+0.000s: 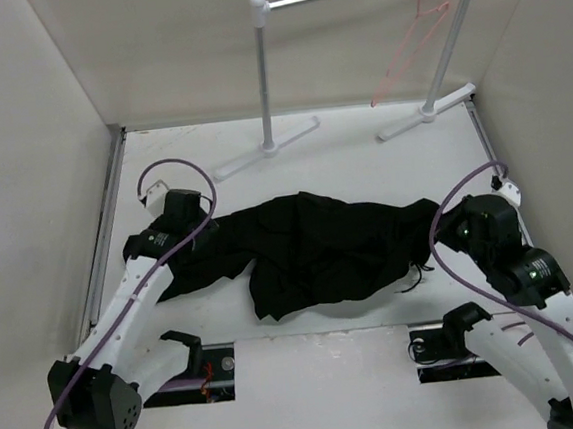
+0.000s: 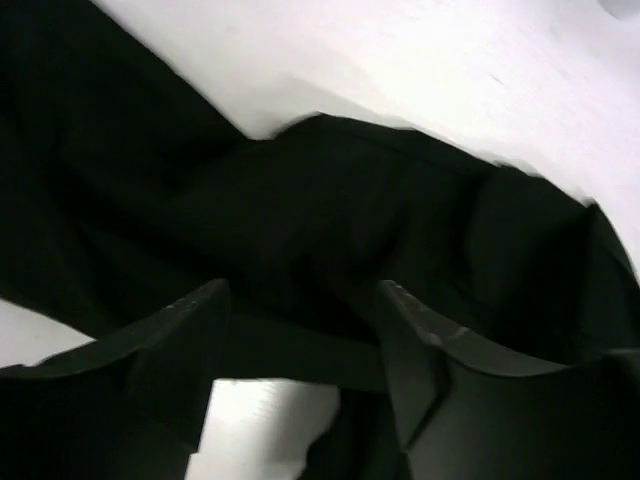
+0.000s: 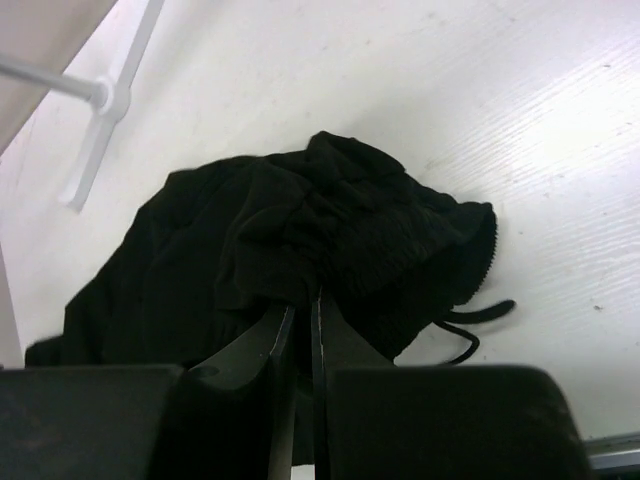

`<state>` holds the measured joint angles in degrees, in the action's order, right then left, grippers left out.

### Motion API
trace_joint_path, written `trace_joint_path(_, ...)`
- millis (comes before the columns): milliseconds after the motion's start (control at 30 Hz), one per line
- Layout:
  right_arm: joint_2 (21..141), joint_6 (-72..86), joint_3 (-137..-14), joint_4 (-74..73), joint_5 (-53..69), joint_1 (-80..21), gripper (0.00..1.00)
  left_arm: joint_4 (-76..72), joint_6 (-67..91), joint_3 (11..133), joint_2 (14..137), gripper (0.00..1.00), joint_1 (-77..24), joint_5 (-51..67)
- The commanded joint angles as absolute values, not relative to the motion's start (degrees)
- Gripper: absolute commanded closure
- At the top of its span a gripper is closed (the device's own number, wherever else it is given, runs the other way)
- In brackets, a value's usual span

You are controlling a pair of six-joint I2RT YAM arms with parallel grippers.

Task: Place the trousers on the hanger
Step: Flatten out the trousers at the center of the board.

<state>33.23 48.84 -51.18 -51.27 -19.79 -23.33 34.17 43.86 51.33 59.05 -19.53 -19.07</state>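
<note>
The cloth already lies stretched out across the tabletop. Next, my right gripper will move slightly toward the trousers' middle and release the bunched waistband (image 1: 425,234) (image 3: 390,240) on the tabletop.
The black trousers (image 1: 310,248) lie crumpled across the middle of the table. The pink-red wire hanger (image 1: 414,43) hangs from the rail at the back right. My left gripper (image 2: 300,300) is open at the trousers' left end, its fingers (image 2: 190,330) straddling a fold of black cloth (image 2: 330,220). In the top view the left gripper (image 1: 200,234) sits at the cloth's left edge. My right gripper (image 3: 303,310) is shut on the bunched waistband (image 3: 390,240) at the trousers' right end, also seen in the top view (image 1: 439,236). A drawstring (image 3: 470,325) trails on the table.
The grey-white clothes rack (image 1: 265,66) stands at the back with feet on the table (image 1: 261,156). Its foot shows in the right wrist view (image 3: 100,110). Beige walls close in left, right and back. Two slots (image 1: 205,367) sit by the arm bases.
</note>
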Motion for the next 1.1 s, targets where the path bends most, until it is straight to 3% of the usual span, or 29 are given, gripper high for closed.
trace_joint_path(0, 33.4, 45.7, -49.2, -46.0, -13.1, -15.8, 0.99, 32.8, 46.6, 44.1, 56.4, 0.38, -11.9, -23.2)
trace_joint_path(100, 34.7, 45.8, -45.9, -45.8, -14.2, -14.2, 0.99, 28.1, 46.3, 39.9, 59.1, 0.34, -5.3, -21.4)
trace_joint_path(233, 37.0, 47.3, -41.8, -48.0, -17.6, -13.9, 0.97, 22.8, 46.4, 40.1, 63.8, 0.37, 2.1, -20.3)
trace_joint_path(267, 37.0, 47.5, -41.0, -48.4, -18.7, -13.5, 0.92, 21.5, 46.1, 41.1, 64.7, 0.37, 3.7, -20.7)
trace_joint_path(333, 36.9, 47.0, -40.8, -48.7, -20.0, -13.3, 0.70, 20.7, 45.9, 42.6, 66.4, 0.37, 4.9, -21.6)
trace_joint_path(367, 36.9, 46.3, -41.6, -48.6, -21.1, -13.3, 0.56, 20.4, 45.5, 44.0, 69.0, 0.37, 5.7, -22.6)
trace_joint_path(400, 37.4, 44.0, -44.1, -47.8, -22.5, -13.4, 0.33, 19.8, 44.7, 45.1, 72.5, 0.37, 6.8, -23.5)
trace_joint_path(500, 40.5, 40.4, -48.8, -44.7, -22.9, -12.5, 0.21, 18.8, 44.5, 45.3, 76.8, 0.39, 8.0, -22.8)
trace_joint_path(600, 46.6, 37.5, -54.4, -40.1, -23.1, -10.9, 0.21, 18.5, 43.8, 46.1, 80.9, 0.44, 9.3, -21.3)
trace_joint_path(700, 54.7, 35.2, -59.1, -36.3, -22.6, -10.0, 0.30, 17.3, 42.1, 47.1, 84.1, 0.49, 10.3, -21.2)
trace_joint_path(800, 63.8, 35.7, -58.2, -33.7, -25.1, -9.8, 0.24, 17.1, 42.5, 47.8, 87.4, 0.55, 11.3, -19.2)
trace_joint_path(867, 68.3, 36.8, -55.7, -31.7, -24.5, -7.9, 0.19, 16.6, 42.9, 48.2, 88.3, 0.64, 11.1, -19.2)
trace_joint_path(1000, 75.8, 39.7, -50.9, -28.8, -19.5, -5.1, 0.20, 15.9, 43.9, 48.8, 88.4, 0.84, 11.2, -18.9)
trace_joint_path(1067, 76.9, 42.0, -50.1, -28.7, -16.6, -5.0, 0.21, 15.7, 44.4, 48.3, 88.0, 0.88, 11.4, -18.8)
